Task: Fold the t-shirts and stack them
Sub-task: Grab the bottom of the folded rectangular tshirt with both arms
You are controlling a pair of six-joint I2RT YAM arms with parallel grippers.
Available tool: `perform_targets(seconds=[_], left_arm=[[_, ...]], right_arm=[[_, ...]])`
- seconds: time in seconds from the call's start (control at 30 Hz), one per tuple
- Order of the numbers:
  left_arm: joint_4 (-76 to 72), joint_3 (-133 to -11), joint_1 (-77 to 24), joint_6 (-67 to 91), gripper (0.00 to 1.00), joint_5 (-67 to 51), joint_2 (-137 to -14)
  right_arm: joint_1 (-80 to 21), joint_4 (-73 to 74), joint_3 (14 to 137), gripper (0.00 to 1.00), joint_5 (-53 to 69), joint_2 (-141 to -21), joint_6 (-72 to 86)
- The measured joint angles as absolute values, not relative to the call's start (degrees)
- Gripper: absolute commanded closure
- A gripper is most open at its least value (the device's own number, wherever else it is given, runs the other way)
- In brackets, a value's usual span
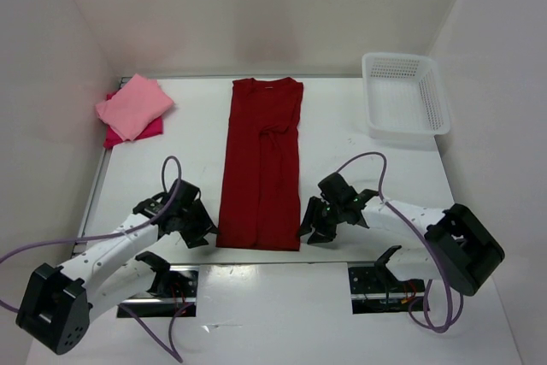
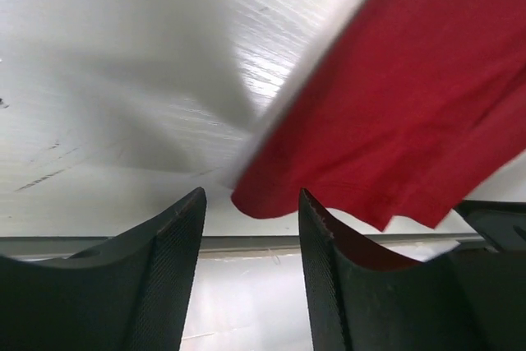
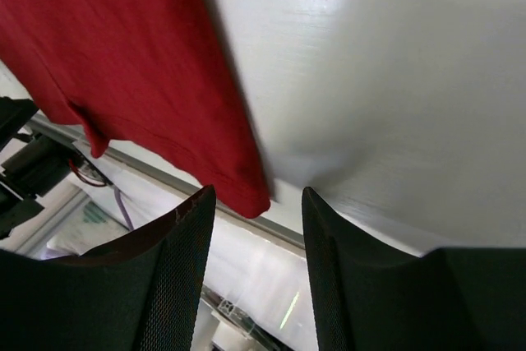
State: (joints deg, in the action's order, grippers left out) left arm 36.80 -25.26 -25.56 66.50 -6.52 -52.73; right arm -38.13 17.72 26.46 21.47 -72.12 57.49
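Note:
The crimson tip already shows between my left gripper's two open fingers. I need to move my left gripper down onto the hem's corner (image 1: pixel 220 244) (image 2: pixel 256 203) beside it and close there.
The dark crimson t-shirt (image 1: pixel 261 164) lies flat as a long narrow strip down the middle of the table, collar at the far end. My left gripper (image 1: pixel 202 230) is open and empty beside its near left corner (image 2: pixel 263 200). My right gripper (image 1: pixel 311 228) is open and empty beside its near right corner (image 3: pixel 251 199). The folded salmon pink t-shirt (image 1: pixel 133 105) lies on the folded magenta-red t-shirt (image 1: pixel 147 132) at the far left.
A white mesh basket (image 1: pixel 404 96) stands at the far right. White walls close in the table at left, back and right. The table's near edge with a metal rail (image 2: pixel 246 243) runs just below the shirt's hem.

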Motion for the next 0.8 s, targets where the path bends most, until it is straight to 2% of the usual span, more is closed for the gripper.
perform_targets(seconds=[0.2,0.27,0.33,0.5,0.7,0.8], left_arm=[[36.42,-24.84,-27.53,67.68,0.48,-5.58,-56.47],[35.83,-24.45,-27.53,67.90,0.56,-5.61,-56.49],[34.50,-23.57,-27.53,67.88,0.56,-5.82,-56.49],[32.08,-21.78,-27.53,68.23,0.56,-7.62,-54.87],[31.07,-20.58,-27.53,69.23,0.71,-7.79,-53.82],[30.09,-20.62,-27.53,69.14,0.84,-7.88,-54.85]], right_arm=[[-39.13,14.20,26.35,0.48,24.08,-75.18,57.12],[-40.05,12.82,26.35,0.51,24.43,-75.85,57.17],[-40.91,11.51,26.35,0.54,24.95,-76.77,57.58],[-42.96,9.13,26.74,0.54,26.13,-79.05,58.81],[-43.97,9.17,26.50,0.66,25.12,-78.70,60.03],[-43.99,9.61,26.09,0.79,24.16,-78.48,60.36]])
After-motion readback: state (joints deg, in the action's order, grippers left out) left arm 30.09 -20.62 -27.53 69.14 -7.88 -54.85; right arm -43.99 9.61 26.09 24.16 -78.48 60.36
